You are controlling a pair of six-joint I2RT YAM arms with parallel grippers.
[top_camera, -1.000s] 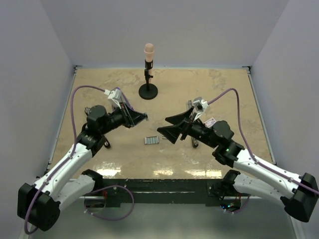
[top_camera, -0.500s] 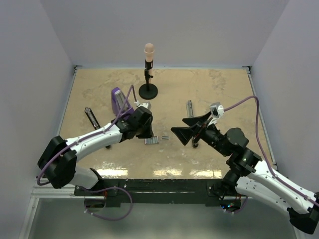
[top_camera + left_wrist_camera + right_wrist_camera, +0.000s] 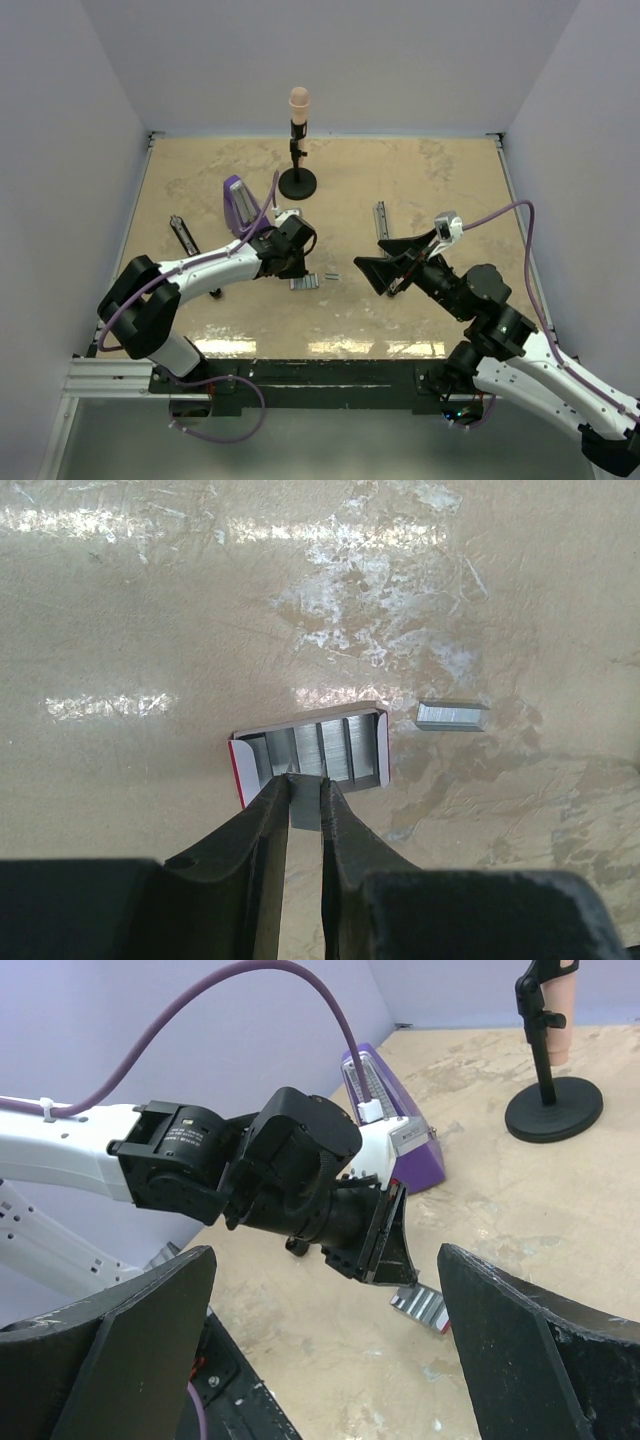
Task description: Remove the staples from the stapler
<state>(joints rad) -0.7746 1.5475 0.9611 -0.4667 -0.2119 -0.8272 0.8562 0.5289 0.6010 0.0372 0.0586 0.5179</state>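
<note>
The open card tray (image 3: 240, 770) below already holds several staple strips, so my left gripper will next move down onto the card tray's row of staple strips and let go of this staple strip there.
My left gripper (image 3: 297, 270) (image 3: 305, 785) is shut on a short silvery strip of staples (image 3: 305, 808). It holds the strip at the near edge of a small pink-and-white card tray (image 3: 240, 770) that has several staple strips in it. A short loose piece of staples (image 3: 452, 715) (image 3: 331, 275) lies just right of the tray. The slim black stapler (image 3: 183, 235) lies at the left of the table, apart from both grippers. My right gripper (image 3: 368, 255) (image 3: 325, 1260) is wide open and empty. It hovers to the right of the tray and faces the left gripper (image 3: 385, 1240).
A purple wedge-shaped object (image 3: 236, 200) (image 3: 395, 1125) stands behind the left gripper. A black stand with a pink top (image 3: 297, 140) (image 3: 553, 1080) is at the back centre. A slim grey-and-black bar (image 3: 381, 218) lies beside my right gripper, its near end hidden. Walls enclose the table.
My left arm has swung right and come down to the card tray with the strip in its fingers. My right gripper has drawn back to the right, still open.
</note>
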